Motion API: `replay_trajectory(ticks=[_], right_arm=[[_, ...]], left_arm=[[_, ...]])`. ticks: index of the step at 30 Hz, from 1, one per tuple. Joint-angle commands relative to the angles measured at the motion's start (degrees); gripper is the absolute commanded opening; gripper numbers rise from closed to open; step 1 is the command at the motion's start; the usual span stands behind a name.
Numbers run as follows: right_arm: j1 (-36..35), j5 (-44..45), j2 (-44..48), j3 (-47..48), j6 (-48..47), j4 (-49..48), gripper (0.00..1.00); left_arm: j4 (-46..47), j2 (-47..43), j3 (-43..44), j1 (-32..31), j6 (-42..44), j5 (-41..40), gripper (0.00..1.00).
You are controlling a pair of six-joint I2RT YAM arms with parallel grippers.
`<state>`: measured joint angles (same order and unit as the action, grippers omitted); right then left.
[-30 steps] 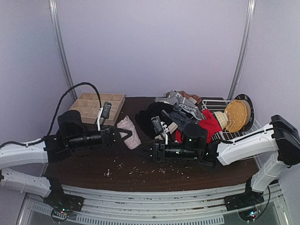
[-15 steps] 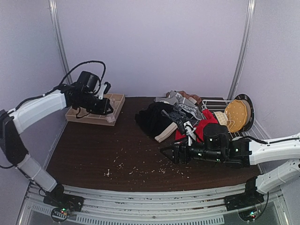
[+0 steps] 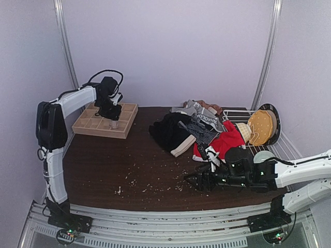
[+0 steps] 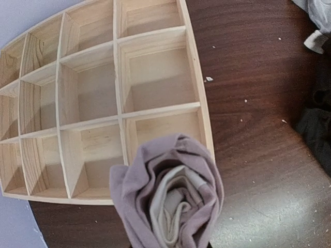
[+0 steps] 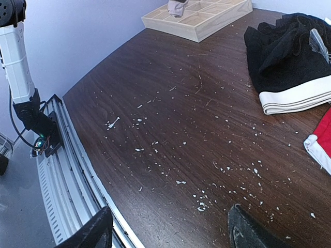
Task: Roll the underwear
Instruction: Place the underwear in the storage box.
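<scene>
The roll in my left gripper needs to go down next into the tray's near corner section (image 3: 121, 125) (image 4: 164, 129) beside the bare table. I should release it there, since that section is empty.
A rolled pale pink-beige underwear (image 4: 168, 199) hangs end-on over the near right corner of the wooden grid tray (image 4: 199, 77). My left gripper (image 3: 114, 120) is shut on that roll, and the cloth hides the fingers in the left wrist view. The roll (image 5: 178, 6) also shows far off in the right wrist view. Loose underwear lies at the back right: a black one (image 3: 168, 132) with a pale waistband, a red one (image 3: 227, 142) and a grey-striped one (image 3: 200, 128). My right gripper (image 3: 189, 180) hovers low over bare table, open, with nothing between its fingers (image 5: 248, 230).
The tray (image 3: 98, 132) sits at the back left corner. A white wire rack (image 3: 269, 150) with a round tan wicker piece (image 3: 261, 126) stands at the right edge. Pale crumbs (image 5: 201, 201) dot the dark table. The metal front rail (image 5: 67, 170) runs close to my right gripper.
My left arm has carried the rolled underwear from the table's middle up and back to the tray. My right arm has drawn back to the right and toward the front edge.
</scene>
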<state>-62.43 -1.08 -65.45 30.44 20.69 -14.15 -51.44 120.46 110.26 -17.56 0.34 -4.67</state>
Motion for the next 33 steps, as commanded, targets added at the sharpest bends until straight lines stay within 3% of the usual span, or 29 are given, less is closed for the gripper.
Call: replay_trajectory(ticks=[1, 7, 26, 33], right_arm=[[-0.1, 0.7, 1.0, -1.1, -1.0, -3.5, 0.74], [0.0, 0.9, -0.1, -0.3, -1.5, -3.4, 0.74], [0.0, 2.4, -0.1, -0.4, -1.6, -3.2, 0.73], [0.0, 2.4, 0.5, -0.7, -1.9, -2.9, 0.73]], left_arm=[[2.7, 2.5, 3.3, 0.9, 3.5, 0.0, 0.0], [0.3, 9.2, 10.4, 1.5, 4.4, 1.3, 0.0], [-3.8, 17.4, 13.1, 2.5, 6.5, -1.6, 0.0], [-3.6, 19.3, 13.5, 2.5, 8.6, 0.9, 0.0]])
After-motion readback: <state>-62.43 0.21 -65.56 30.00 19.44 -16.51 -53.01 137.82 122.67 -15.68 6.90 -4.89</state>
